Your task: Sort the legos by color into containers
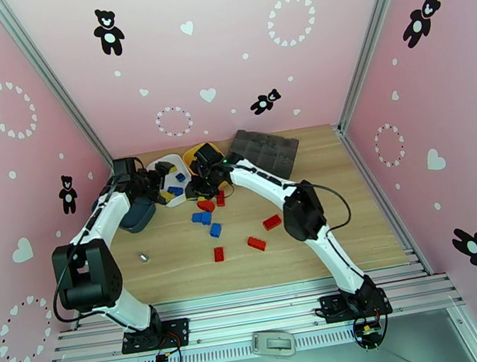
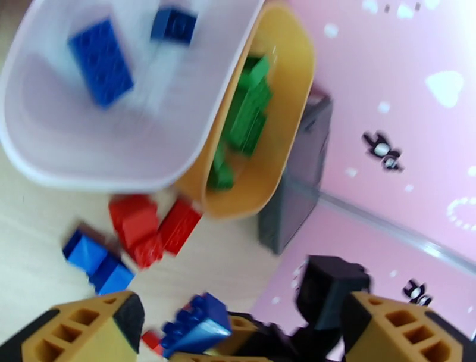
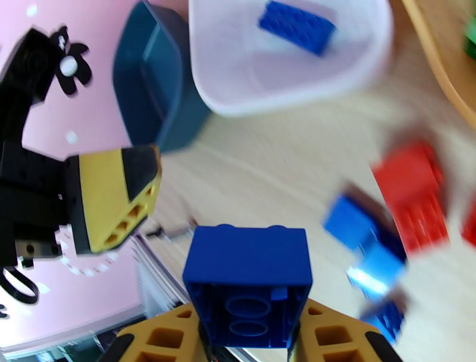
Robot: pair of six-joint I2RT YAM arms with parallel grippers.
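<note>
My right gripper should first move away from my base, so that it can release the blue lego over the white container point(image 1: 180, 162).
My right gripper point(image 3: 247, 339) is shut on a blue lego point(image 3: 247, 275), held above the table near the white container point(image 3: 285, 65), which holds a blue brick point(image 3: 297, 27). From above, this right gripper point(image 1: 200, 181) sits between the white container point(image 1: 180, 162) and the yellow container point(image 1: 194, 150). My left gripper point(image 2: 238, 309) is open over the table beside it, by the dark teal container point(image 1: 136, 216). The yellow container point(image 2: 284, 119) holds green legos point(image 2: 247, 113). Red legos point(image 2: 149, 226) and blue legos point(image 2: 95, 262) lie loose on the wood.
A dark grey organizer box point(image 1: 263, 152) lies at the back, right of the yellow container. More loose red bricks point(image 1: 256, 243) and blue bricks point(image 1: 215, 229) are scattered mid-table. A small silver object point(image 1: 144, 257) lies front left. Pink walls close in the table on three sides.
</note>
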